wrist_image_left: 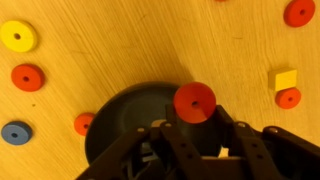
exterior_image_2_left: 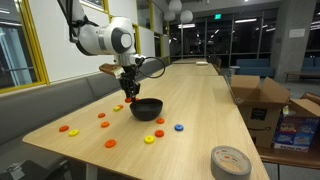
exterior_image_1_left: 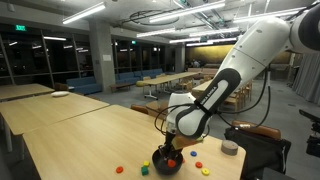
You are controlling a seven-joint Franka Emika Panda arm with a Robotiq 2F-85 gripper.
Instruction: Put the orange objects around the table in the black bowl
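My gripper holds the orange disc over the bowl's rim, off its middle, so it will lower and shift over the bowl's open centre [exterior_image_1_left: 167, 161] [wrist_image_left: 148, 134] to open next.
The black bowl [wrist_image_left: 110, 125] lies right under my gripper [wrist_image_left: 197, 126] in the wrist view and shows in both exterior views [exterior_image_1_left: 165, 161] [exterior_image_2_left: 147, 109]. My gripper [exterior_image_2_left: 128, 93] hangs just above the bowl's rim, its fingertips closed on the edges of a flat orange disc [wrist_image_left: 194, 102]. More orange discs lie on the light-wood table [exterior_image_2_left: 200, 110]: beside the bowl [wrist_image_left: 84, 124], to the left [wrist_image_left: 27, 77], at the top right [wrist_image_left: 299, 12] and under a yellow block [wrist_image_left: 289, 98]. Several others lie near the table's end [exterior_image_2_left: 70, 131].
A yellow disc [wrist_image_left: 17, 36], a blue disc [wrist_image_left: 15, 132] and a yellow block [wrist_image_left: 285, 79] lie near the bowl. A grey tape roll [exterior_image_2_left: 230, 161] sits at the table's corner. Cardboard boxes [exterior_image_2_left: 262, 100] stand beside the table.
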